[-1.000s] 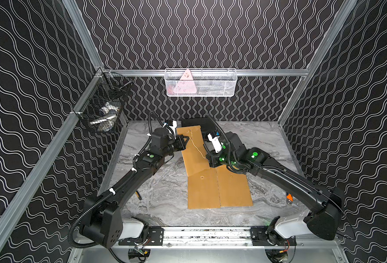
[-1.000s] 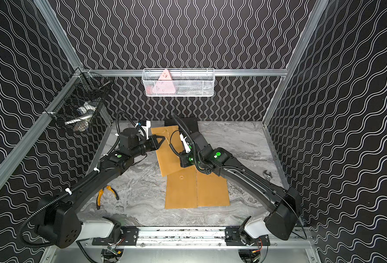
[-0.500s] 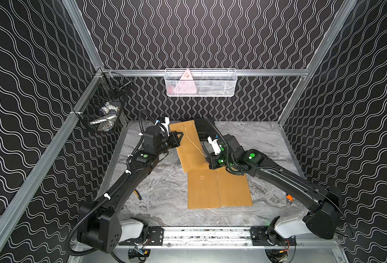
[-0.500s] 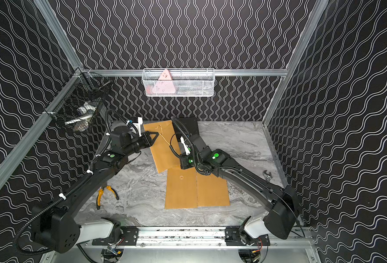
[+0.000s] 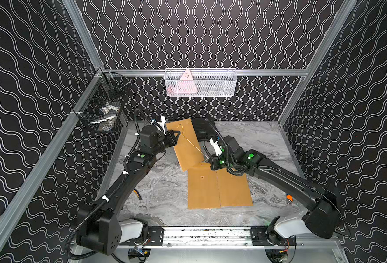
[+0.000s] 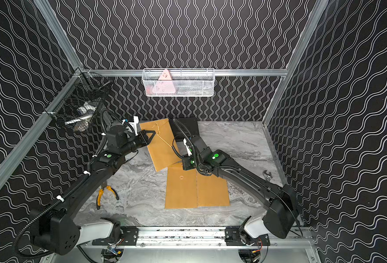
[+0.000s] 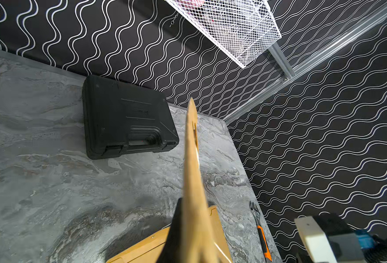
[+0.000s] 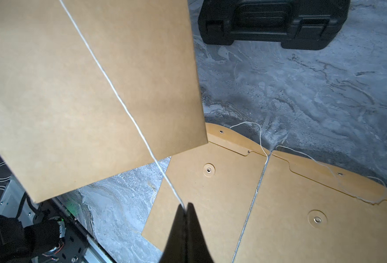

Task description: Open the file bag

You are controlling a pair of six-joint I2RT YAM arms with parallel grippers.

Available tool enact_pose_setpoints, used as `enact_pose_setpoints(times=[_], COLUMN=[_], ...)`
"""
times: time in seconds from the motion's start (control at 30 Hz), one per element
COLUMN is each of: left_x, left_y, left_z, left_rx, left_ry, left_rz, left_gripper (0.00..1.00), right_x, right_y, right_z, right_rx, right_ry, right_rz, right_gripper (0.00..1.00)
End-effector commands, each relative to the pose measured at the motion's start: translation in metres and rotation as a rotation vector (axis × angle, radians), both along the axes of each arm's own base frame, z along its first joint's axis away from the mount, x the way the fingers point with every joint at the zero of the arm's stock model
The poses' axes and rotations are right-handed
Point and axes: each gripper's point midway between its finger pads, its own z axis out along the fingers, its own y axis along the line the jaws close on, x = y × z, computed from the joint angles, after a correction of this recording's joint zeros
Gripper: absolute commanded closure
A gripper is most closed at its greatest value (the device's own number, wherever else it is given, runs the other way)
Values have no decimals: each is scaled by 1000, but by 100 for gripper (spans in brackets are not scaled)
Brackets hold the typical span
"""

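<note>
I next need to pull my right gripper outward and away from the held bag to let go of the string, because bare tabletop by the black case (image 5: 201, 145) (image 8: 267, 92) lies outward of my gripper.
My left gripper (image 5: 177, 134) (image 6: 152, 133) is shut on the side edge of a brown file bag (image 5: 185, 145) (image 6: 162, 148) and holds it tilted up off the table. The left wrist view shows this bag (image 7: 192, 170) edge-on, pinched between the jaws. A white string (image 5: 193, 145) (image 8: 119, 100) runs taut across the bag's face, from its button down to my right gripper (image 5: 207, 159) (image 8: 185, 206). The right gripper is shut on the string's end, low over the table. The held bag (image 8: 74, 91) hangs above the corner of a flat one.
Two more brown file bags (image 5: 202, 189) (image 5: 233, 189) lie flat side by side, loose strings at their flaps. A black case (image 5: 202, 128) sits at the back wall. Pliers (image 6: 104, 195) lie left, a wrench (image 6: 267, 176) right. Wire baskets (image 5: 200, 83) (image 5: 104, 109) hang on the walls.
My left gripper has carried the file bag leftward and toward the back. The string between the bag and my right gripper has drawn out longer. The right arm has hardly moved.
</note>
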Motion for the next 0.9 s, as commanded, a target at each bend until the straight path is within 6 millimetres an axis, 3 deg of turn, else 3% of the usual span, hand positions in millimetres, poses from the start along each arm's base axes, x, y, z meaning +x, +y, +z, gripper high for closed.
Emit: enact_pose_setpoints(times=[0.0,0.47,0.87], left_x=[-1,-4,-9], left_y=[0,0,-2], left_z=[15,9,2], left_rx=[-14,-13,-15], left_ry=[-45,-29,-16], left_rz=[-9,-17,-36], left_gripper=[100,100,100], right_x=[7,31,41], right_y=[-2,-37,-47], right_z=[3,4,18], right_rx=[13,5,-6], right_ry=[-21,-27,-59], right_rz=[-20,-91,-106], right_gripper=[100,100,100])
